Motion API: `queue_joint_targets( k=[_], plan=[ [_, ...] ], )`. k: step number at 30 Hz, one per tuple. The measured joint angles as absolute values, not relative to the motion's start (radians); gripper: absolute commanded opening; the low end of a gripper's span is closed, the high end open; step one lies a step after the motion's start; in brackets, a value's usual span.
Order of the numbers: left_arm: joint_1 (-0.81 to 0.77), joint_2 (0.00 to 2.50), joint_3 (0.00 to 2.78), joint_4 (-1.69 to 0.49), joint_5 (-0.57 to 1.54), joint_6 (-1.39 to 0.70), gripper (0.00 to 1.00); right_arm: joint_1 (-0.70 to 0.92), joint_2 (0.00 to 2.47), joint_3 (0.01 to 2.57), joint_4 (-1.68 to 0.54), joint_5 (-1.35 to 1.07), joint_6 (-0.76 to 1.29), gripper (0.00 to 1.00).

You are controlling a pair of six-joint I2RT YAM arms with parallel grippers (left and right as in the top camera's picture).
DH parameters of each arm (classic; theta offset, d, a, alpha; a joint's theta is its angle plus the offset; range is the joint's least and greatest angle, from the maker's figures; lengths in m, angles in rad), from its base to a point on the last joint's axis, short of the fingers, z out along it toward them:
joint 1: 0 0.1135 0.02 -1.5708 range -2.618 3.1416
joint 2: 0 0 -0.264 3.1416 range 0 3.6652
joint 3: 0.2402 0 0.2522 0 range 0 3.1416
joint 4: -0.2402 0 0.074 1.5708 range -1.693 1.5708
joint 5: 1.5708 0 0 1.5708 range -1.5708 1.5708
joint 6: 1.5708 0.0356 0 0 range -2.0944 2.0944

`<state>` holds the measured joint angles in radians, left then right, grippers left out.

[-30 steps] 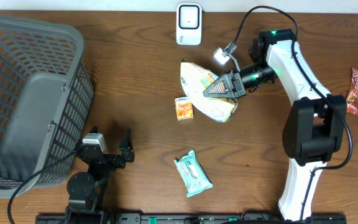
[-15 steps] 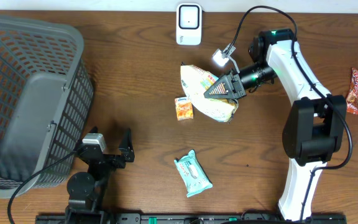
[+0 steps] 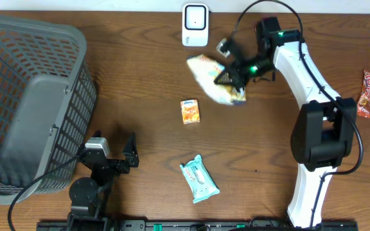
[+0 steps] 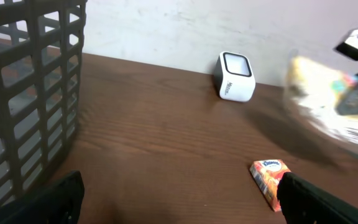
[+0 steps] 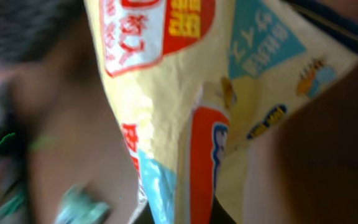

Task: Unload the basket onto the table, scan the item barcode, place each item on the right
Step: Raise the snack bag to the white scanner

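The bag (image 3: 209, 74) hangs short of the scanner, so my right gripper will move outward and across to the white scanner next, and it's too early to let go.
A yellow snack bag (image 3: 209, 74) with red and blue print hangs above the table, just right of and in front of the white barcode scanner (image 3: 195, 24). My right gripper (image 3: 229, 77) is shut on the bag's right edge. The bag (image 5: 185, 112) fills the right wrist view and is blurred. In the left wrist view the bag (image 4: 325, 102) shows blurred at the right, nearer than the scanner (image 4: 236, 76). My left gripper (image 3: 115, 146) is held still above the table at the front left, open with nothing between its fingers (image 4: 303, 199).
A grey mesh basket (image 3: 31, 96) takes up the left side. A small orange pack (image 3: 190, 111) lies mid-table and a teal packet (image 3: 199, 179) lies nearer the front. A red snack bar (image 3: 367, 93) lies at the far right.
My right gripper has lifted the yellow bag off the table and carried it back and left, toward the scanner. The left arm has not moved.
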<state>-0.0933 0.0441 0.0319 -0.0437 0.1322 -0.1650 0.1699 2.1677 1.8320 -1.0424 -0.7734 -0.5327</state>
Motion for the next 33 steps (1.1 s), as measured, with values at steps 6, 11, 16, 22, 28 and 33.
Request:
queue_joint_targets(
  k=[6,11,16,22,28,33],
  plan=[
    [-0.093,0.044,0.032,-0.043,0.132,-0.165,0.98,0.214,2.168,1.833,-0.817,-0.459,-0.228,0.01],
    [-0.093,0.044,0.032,-0.043,0.132,-0.165,0.98,0.262,2.168,1.835,-0.648,-0.314,-0.126,0.01],
    [-0.093,0.044,0.032,-0.044,0.132,-0.165,0.98,0.288,2.187,1.908,-0.593,-0.241,-0.075,0.01],
    [-0.093,0.044,0.032,-0.044,0.132,-0.165,0.98,0.285,2.346,2.206,-0.669,-0.201,-0.035,0.01],
    [-0.093,0.044,0.032,-0.043,0.132,-0.165,0.98,0.286,2.514,2.395,-0.786,-0.188,-0.018,0.01],
    [-0.093,0.044,0.032,-0.043,0.132,-0.165,0.98,0.287,2.536,2.4,-0.794,-0.185,-0.011,0.01]
  ],
)
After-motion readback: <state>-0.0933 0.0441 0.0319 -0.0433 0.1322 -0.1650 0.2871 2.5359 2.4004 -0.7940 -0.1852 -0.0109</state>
